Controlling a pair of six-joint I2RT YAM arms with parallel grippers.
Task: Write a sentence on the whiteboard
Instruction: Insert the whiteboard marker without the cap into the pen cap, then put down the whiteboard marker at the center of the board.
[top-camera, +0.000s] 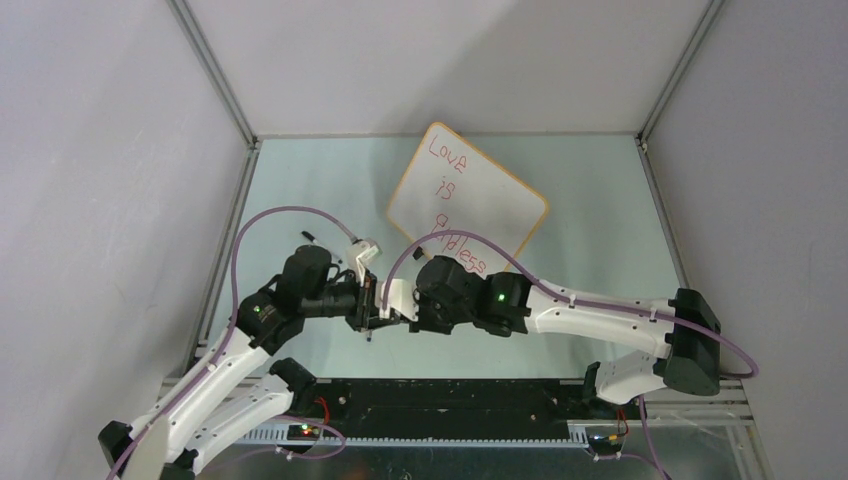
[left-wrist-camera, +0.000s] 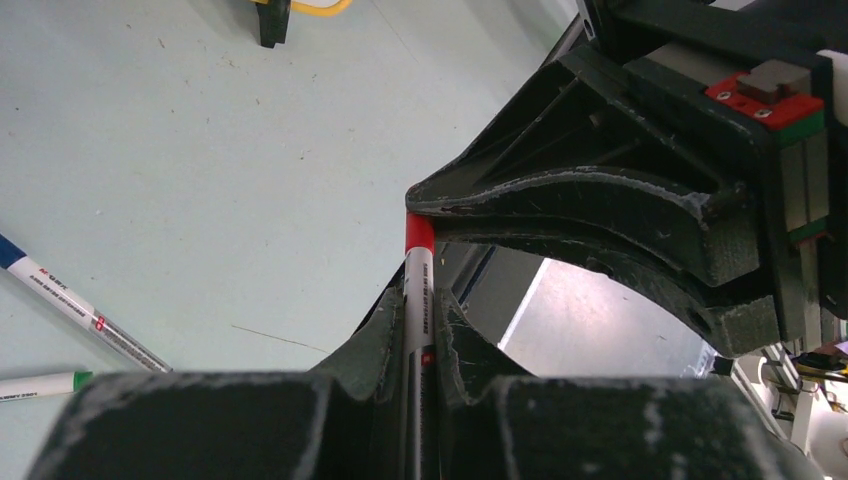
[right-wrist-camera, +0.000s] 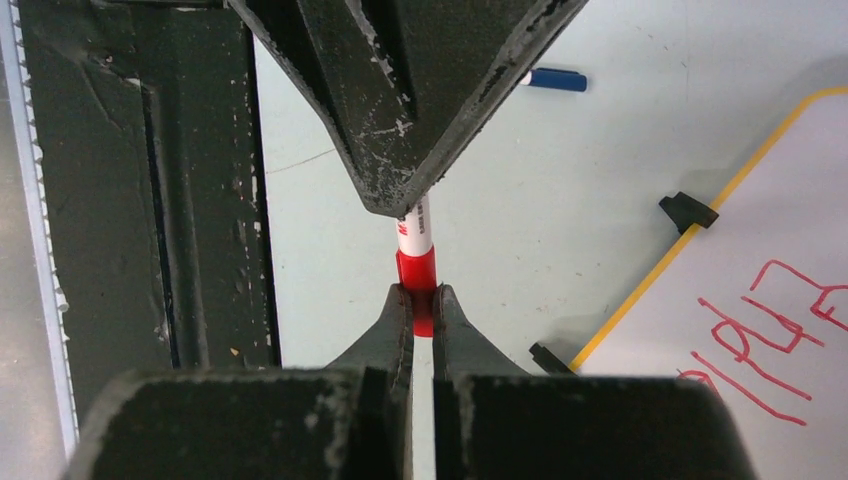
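Next, my left gripper moves outward and a little lower, staying well above the tabletop near the dark-capped marker. It will release the red marker there and let it drop onto the table, as the sentence (top-camera: 447, 190) stands on the whiteboard.
The whiteboard (top-camera: 490, 200) lies tilted at the middle back of the table, with the red sentence (top-camera: 447, 190) "Love is Endless" on three lines. Part of the whiteboard (right-wrist-camera: 790, 210) and its red strokes (right-wrist-camera: 755, 340) show at the right of the right wrist view. Near the front, both grippers meet on one red marker (left-wrist-camera: 418, 300). My left gripper (left-wrist-camera: 421, 305) is shut on its white barrel. My right gripper (right-wrist-camera: 421, 297) is shut on its red cap (right-wrist-camera: 416, 272). From above, the left gripper (top-camera: 366, 306) and right gripper (top-camera: 388, 300) face each other tip to tip.
A blue-capped marker (left-wrist-camera: 70, 302) and a green-capped marker (left-wrist-camera: 40, 385) lie on the table left of my left gripper. The blue marker (right-wrist-camera: 553, 80) also shows in the right wrist view. Black clip feet (right-wrist-camera: 688, 210) sit at the board's edge. A small white part sits on my left wrist.
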